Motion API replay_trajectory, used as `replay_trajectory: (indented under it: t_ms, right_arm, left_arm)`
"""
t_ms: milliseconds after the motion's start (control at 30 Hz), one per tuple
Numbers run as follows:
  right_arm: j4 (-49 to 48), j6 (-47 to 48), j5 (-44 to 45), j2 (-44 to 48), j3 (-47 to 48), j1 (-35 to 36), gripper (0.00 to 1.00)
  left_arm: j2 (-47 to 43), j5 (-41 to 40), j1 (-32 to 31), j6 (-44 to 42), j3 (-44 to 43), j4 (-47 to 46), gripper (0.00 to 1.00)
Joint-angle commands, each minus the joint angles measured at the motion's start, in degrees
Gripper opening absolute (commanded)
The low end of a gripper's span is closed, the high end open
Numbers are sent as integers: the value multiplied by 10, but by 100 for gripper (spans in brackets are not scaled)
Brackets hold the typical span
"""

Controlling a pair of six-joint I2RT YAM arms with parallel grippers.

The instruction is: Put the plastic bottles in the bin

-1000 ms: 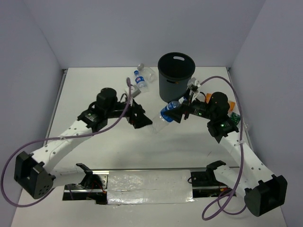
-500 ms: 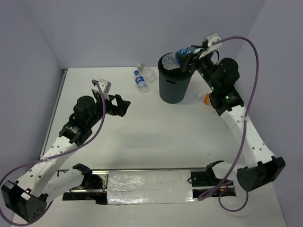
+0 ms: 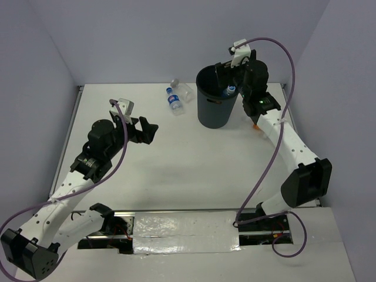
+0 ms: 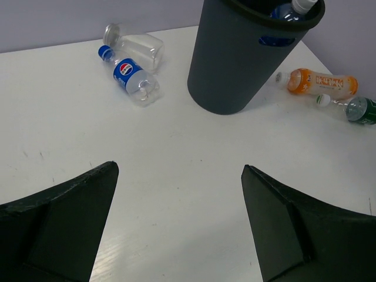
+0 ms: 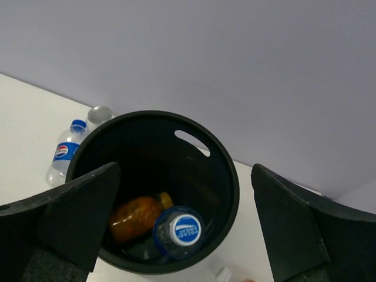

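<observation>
The green bottle is still outside the bin (image 3: 216, 106), below my right gripper and to its right in the top view. I will move my right gripper back and down onto it.
The dark grey bin (image 3: 216, 106) stands at the back of the table. My right gripper (image 3: 230, 71) hangs open right above its mouth, holding nothing. In the right wrist view, between the open fingers (image 5: 76, 217), a blue-capped clear bottle (image 5: 179, 230) and an orange bottle (image 5: 132, 218) lie inside the bin (image 5: 232, 176). Left of the bin, on the table, lie a blue-label bottle (image 4: 132, 75) and a clear bottle (image 4: 132, 42). An orange bottle (image 4: 320, 82) lies to its right. My left gripper (image 4: 179, 170) is open and empty over bare table, well in front of these.
A green bottle (image 4: 358, 108) lies beside the orange one at the right, both close to my right arm's forearm (image 3: 282, 138). The walls close in behind the bin. A metal rail (image 3: 182, 226) runs along the near edge.
My right gripper carried a blue-label bottle up over the bin and opened; the bottle now lies in the bin. My left arm drew back to the left.
</observation>
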State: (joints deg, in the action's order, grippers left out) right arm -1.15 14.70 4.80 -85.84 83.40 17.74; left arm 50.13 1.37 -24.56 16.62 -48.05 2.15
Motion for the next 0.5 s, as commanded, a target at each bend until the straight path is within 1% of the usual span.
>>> replay_trajectory:
  t_ms: [0, 33, 67, 100, 133, 167, 200, 233, 333, 433, 467]
  right_arm:
    - [38, 30, -9, 48, 41, -6, 100]
    - [56, 39, -22, 58, 41, -6, 100]
    - [96, 52, -37, 78, 39, -6, 100]
    - [117, 82, -75, 89, 32, -7, 100]
    - [156, 97, -93, 102, 26, -11, 100]
    - [176, 115, -110, 129, 17, -13, 100]
    - [212, 145, -136, 152, -4, -20, 100]
    - [212, 160, -142, 153, -12, -24, 100]
    - [318, 218, -135, 178, -51, -45, 100]
    - [371, 267, -103, 184, -110, -68, 100]
    - [373, 287, -68, 187, -151, -85, 100]
  left_arm:
    - [-1, -3, 6, -9, -11, -6, 99]
    - [0, -1, 5, -10, -12, -5, 100]
    - [1, 0, 6, -10, -13, -1, 99]
    - [3, 3, 6, -10, -15, 0, 100]
    - [5, 5, 7, -10, -16, 1, 99]
    - [3, 8, 7, -10, -17, 4, 99]
    - [2, 10, 7, -10, -17, 4, 99]
    - [1, 10, 7, -10, -17, 4, 99]
    - [-3, 14, 7, -11, -17, 7, 99]
    - [-7, 16, 7, -12, -16, 5, 99]
    - [-8, 18, 7, -13, -16, 6, 99]
